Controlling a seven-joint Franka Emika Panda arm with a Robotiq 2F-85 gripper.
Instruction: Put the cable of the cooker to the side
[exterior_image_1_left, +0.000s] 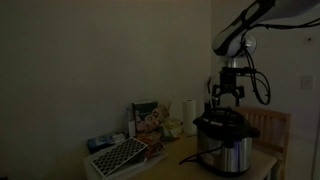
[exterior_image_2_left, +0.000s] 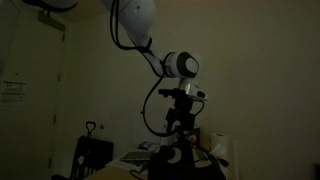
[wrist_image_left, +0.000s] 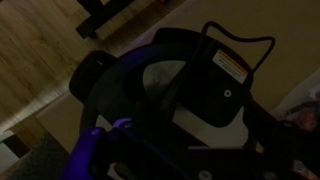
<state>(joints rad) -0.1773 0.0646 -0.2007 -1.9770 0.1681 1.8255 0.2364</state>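
Next, my gripper turns and comes down onto the piece of cable crossing the cooker's lid (wrist_image_left: 177, 87), as that piece lies just below my gripper's open fingers.
The room is very dark. The cooker (exterior_image_1_left: 228, 148) stands on the wooden table, with a shiny steel body and a black domed lid. It also shows low in an exterior view (exterior_image_2_left: 186, 160). My gripper (exterior_image_1_left: 226, 97) hangs just above the lid, fingers apart and empty; it shows too in an exterior view (exterior_image_2_left: 181, 125). In the wrist view the lid (wrist_image_left: 190, 80) fills the middle, with my dark fingers (wrist_image_left: 195, 140) below it. A thin black cable (wrist_image_left: 250, 42) loops out past the lid's upper right edge and back towards the cooker. The rest of its run is lost in the dark.
A white paper-towel roll (exterior_image_1_left: 187, 112) stands behind the cooker, also seen in an exterior view (exterior_image_2_left: 218, 146). Packets and a grid-patterned tray (exterior_image_1_left: 118, 155) lie beside it. A wooden chair (exterior_image_1_left: 270, 126) stands close behind the cooker.
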